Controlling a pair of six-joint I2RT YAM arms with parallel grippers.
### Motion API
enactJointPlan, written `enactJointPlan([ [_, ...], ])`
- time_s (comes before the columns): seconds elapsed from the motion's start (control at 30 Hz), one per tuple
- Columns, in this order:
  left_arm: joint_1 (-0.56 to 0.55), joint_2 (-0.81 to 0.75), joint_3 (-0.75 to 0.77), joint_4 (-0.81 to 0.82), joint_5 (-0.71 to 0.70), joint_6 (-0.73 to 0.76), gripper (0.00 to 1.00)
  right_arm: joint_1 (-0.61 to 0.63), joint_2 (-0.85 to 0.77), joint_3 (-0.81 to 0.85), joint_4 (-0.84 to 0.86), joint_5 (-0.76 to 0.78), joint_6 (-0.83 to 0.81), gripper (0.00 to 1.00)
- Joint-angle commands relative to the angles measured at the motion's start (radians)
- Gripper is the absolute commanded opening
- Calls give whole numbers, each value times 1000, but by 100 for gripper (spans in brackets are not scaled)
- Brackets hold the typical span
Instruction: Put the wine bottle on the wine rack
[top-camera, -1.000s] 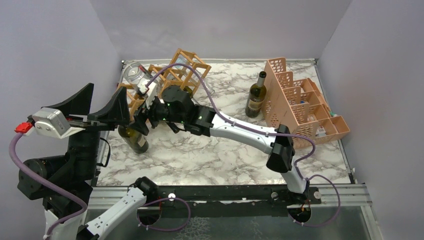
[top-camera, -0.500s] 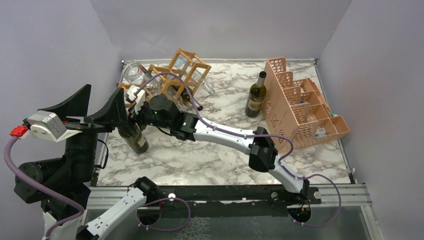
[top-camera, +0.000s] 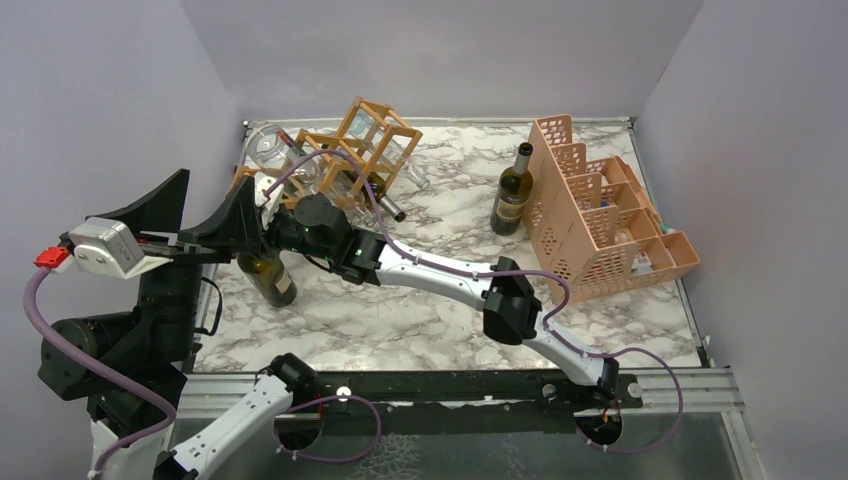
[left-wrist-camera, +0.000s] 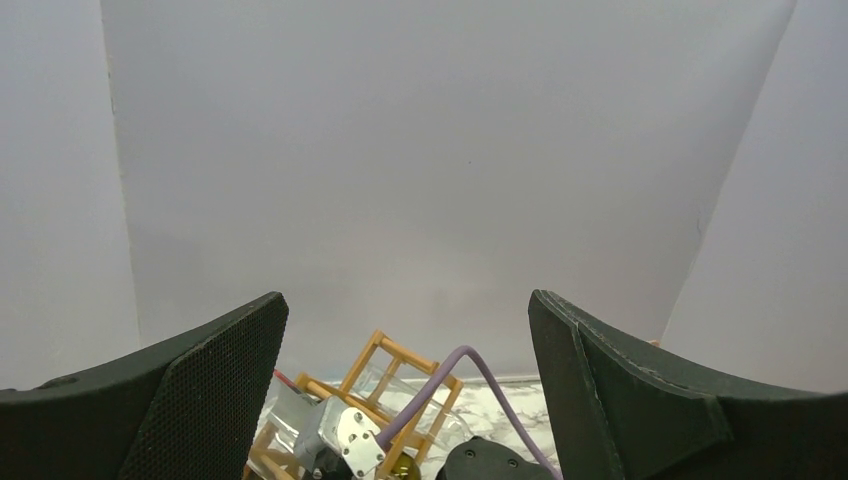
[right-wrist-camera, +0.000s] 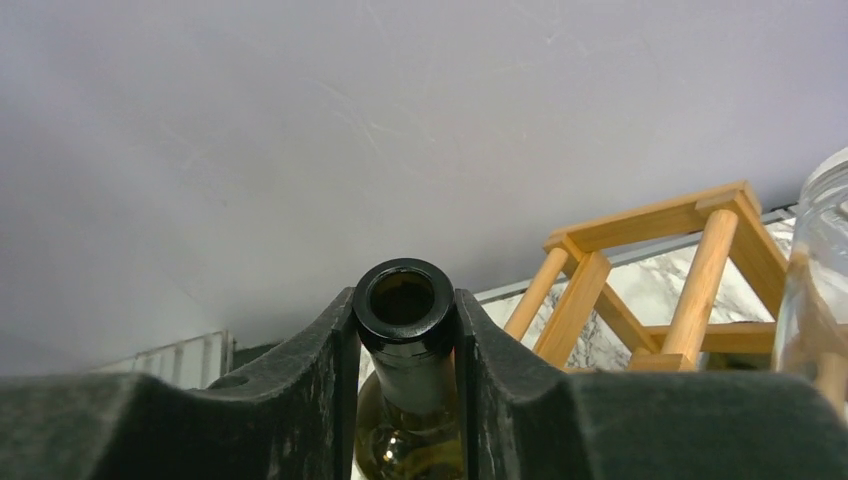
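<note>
The middle of the table is bare, so my right gripper will carry the bottle over it, to the right in the top view. It will release the bottle's neck.
A dark green wine bottle (top-camera: 270, 279) stands upright at the table's left. Its open mouth (right-wrist-camera: 403, 298) shows in the right wrist view, and my right gripper (right-wrist-camera: 404, 315) is shut on its neck with a finger against each side. From above, the right wrist (top-camera: 312, 215) reaches left and its fingertips hide behind my left gripper. The light wooden wine rack (top-camera: 362, 142) lies tipped at the back left, also visible as the rack (right-wrist-camera: 680, 262) right of the bottle. My left gripper (left-wrist-camera: 405, 330) hangs open and empty, raised above the bottle and facing the back wall.
Clear glass bottles (top-camera: 270, 150) and a dark bottle (top-camera: 383, 200) lie in the rack. Another wine bottle (top-camera: 512, 195) stands upright beside a pink plastic crate (top-camera: 600, 215) at the back right. Walls close in on the left, back and right.
My right arm has reached further left to the bottle's neck and its jaws have closed on it. The left gripper shifted only slightly.
</note>
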Motion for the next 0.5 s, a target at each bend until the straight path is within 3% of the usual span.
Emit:
enactJointPlan([
  [0.0, 5, -2, -8, 4, -21, 15, 96, 10, -31, -25, 94, 13, -30, 28],
  [0.07, 5, -2, -11, 4, -22, 16, 96, 12, -73, -77, 132, 21, -44, 22],
  [0.47, 5, 4, -27, 0, -25, 18, 96, 17, -430, -510, 342, 40, -48, 17],
])
